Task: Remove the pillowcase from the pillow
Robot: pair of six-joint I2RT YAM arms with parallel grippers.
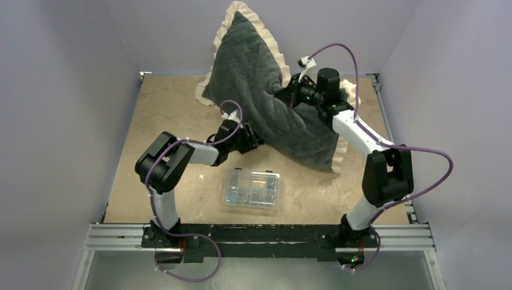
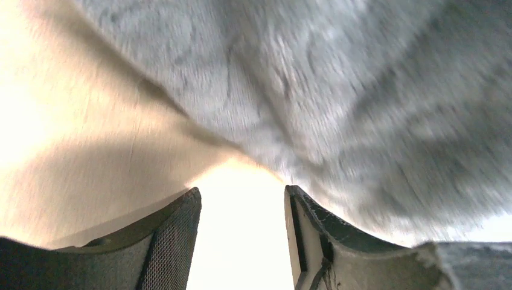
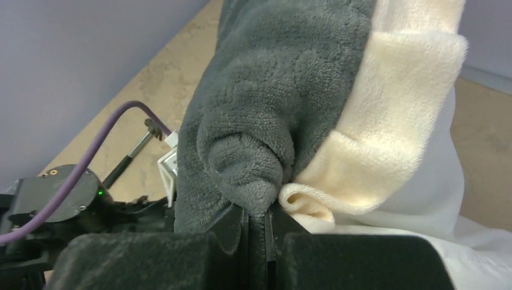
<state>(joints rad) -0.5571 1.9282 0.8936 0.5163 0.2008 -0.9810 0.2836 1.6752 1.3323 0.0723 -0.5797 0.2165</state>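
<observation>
The fold goes back toward the tabletop just beyond the plastic box next, where my right gripper pulls and releases it, because the plush still covers the pillow.
The pillowcase, dark grey plush with a cream frill, stands tilted, held up off the table at its right side. My right gripper is shut on a fold of its grey plush next to the cream frill. My left gripper sits low at the case's lower left edge. It is open with nothing between its fingers, and the grey plush hangs just past them. The pillow is mostly hidden inside the case. Smooth white cloth shows beside the frill; I cannot tell whether it is pillow or lining.
A clear plastic box of small parts lies on the beige table between the arms, near the front. Grey walls close in the sides and back. The metal rail with both arm bases runs along the near edge.
</observation>
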